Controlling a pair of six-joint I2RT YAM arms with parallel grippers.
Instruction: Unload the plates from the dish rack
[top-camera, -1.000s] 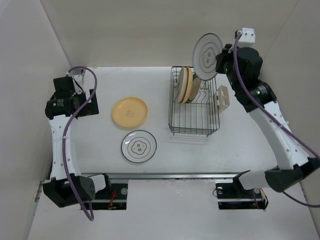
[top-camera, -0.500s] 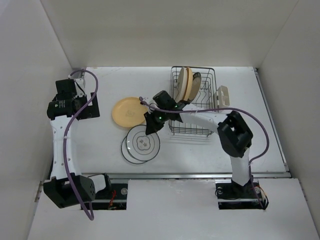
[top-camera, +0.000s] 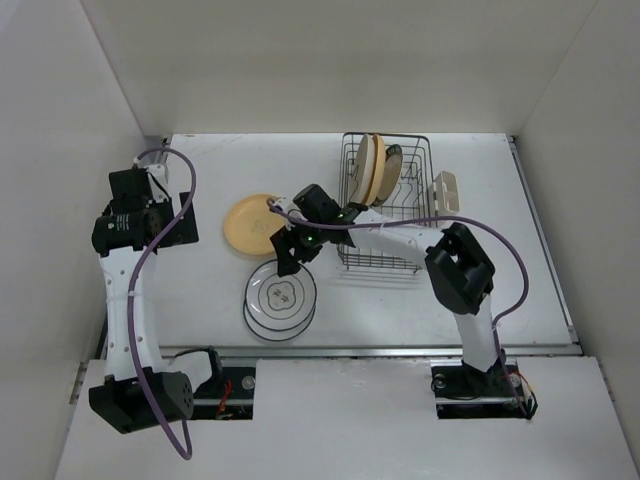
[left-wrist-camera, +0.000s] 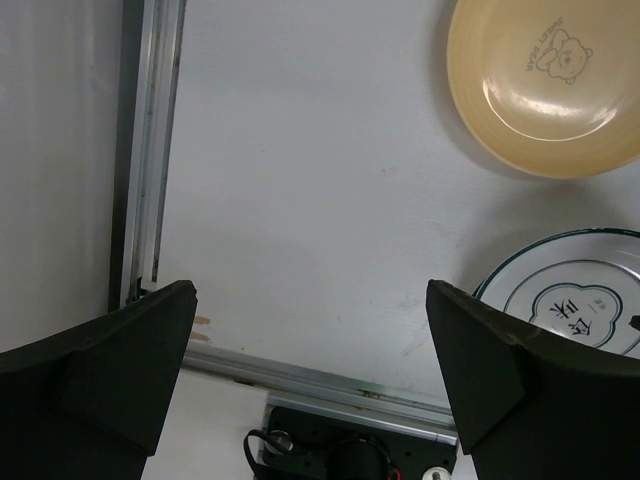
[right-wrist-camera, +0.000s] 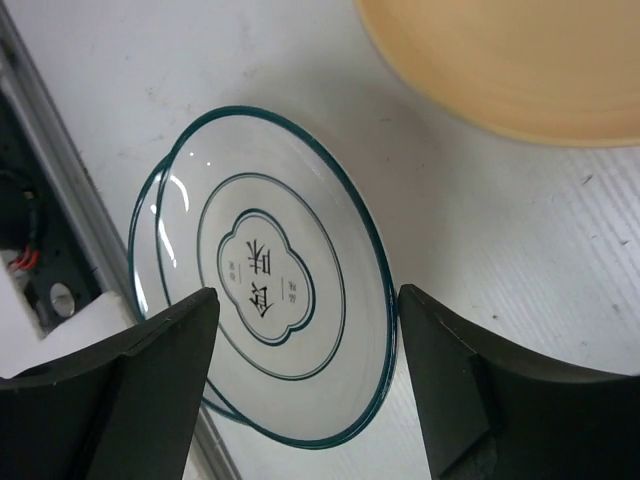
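Observation:
The robot will lift its right gripper off the white stack, move it outward to the rack and lower it over the plate nearest the beige box, because there are open slots beside that plate.
The dark wire dish rack (top-camera: 388, 215) stands at the back right and holds upright orange-yellow and cream plates (top-camera: 372, 168). An orange-yellow plate (top-camera: 256, 222) lies flat on the table. A white plate with a thin dark ring and centre emblem (top-camera: 280, 298) lies on top of another white plate, slightly offset. It also shows in the right wrist view (right-wrist-camera: 270, 300). My right gripper (top-camera: 290, 255) hovers just above that stack's far edge, jaws wide apart and empty (right-wrist-camera: 305, 330). My left gripper (top-camera: 172, 215) is open and empty at the far left (left-wrist-camera: 310, 290).
A small beige box (top-camera: 446, 190) is clipped to the rack's right side. White walls enclose the table on three sides. A metal rail (top-camera: 400, 350) runs along the near edge. The orange-yellow plate (left-wrist-camera: 545, 90) and white stack (left-wrist-camera: 575, 300) lie right of my left gripper.
My right arm carried the white plate from high beside the rack down onto the other white plate. It is now still tilted, its far edge raised, but released. My left arm shifted slightly.

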